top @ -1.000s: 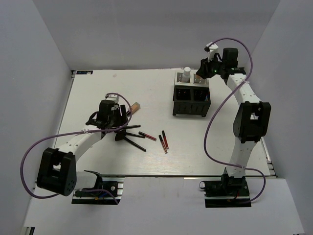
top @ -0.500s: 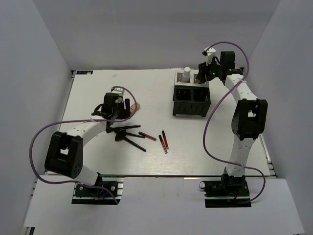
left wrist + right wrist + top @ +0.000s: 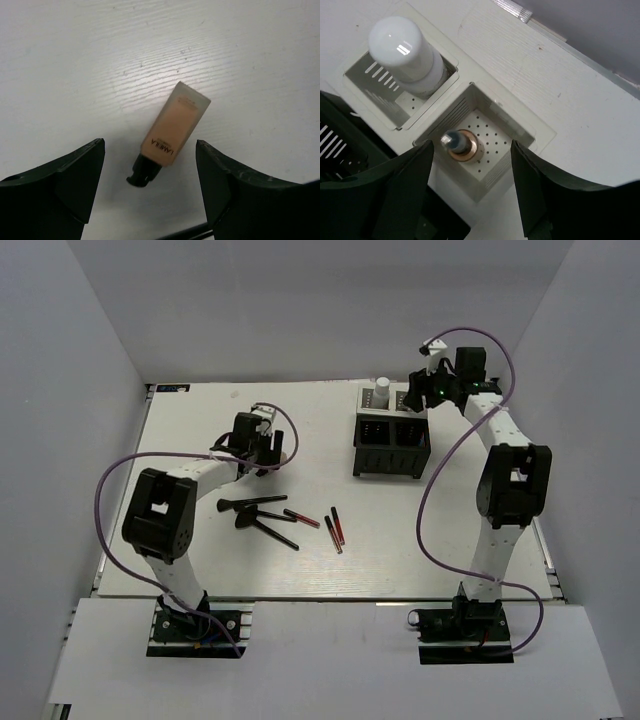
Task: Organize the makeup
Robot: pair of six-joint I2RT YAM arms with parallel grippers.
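Observation:
My left gripper moves down around the tan bottle's body next, just beside the dark cap, as the bottle lies flat below my open fingers.
A tan bottle [image 3: 172, 132] with a dark cap lies flat on the table, between the spread fingers of my left gripper [image 3: 149, 145] and untouched by them. In the top view the left gripper [image 3: 264, 445] hovers left of centre and hides this bottle. My right gripper [image 3: 471, 145] is open above the organizer box [image 3: 390, 458]. A second tan bottle [image 3: 460, 145] stands cap up in the box's back right compartment, free of the fingers. The white bottle [image 3: 405, 52] stands in the back left compartment. Black brushes [image 3: 258, 508] and red-black pencils [image 3: 335, 528] lie loose mid-table.
A thin black brush handle [image 3: 187, 233] lies just below the left fingers. The organizer's front compartments [image 3: 391, 430] look dark inside. Purple cables loop from both arms. The enclosure's back wall [image 3: 330, 310] is close behind the right gripper [image 3: 420, 392].
The left arm swung away from the near edge to hover over the lying tan bottle. The right gripper's fingers spread wider, and the standing tan bottle is free in its compartment.

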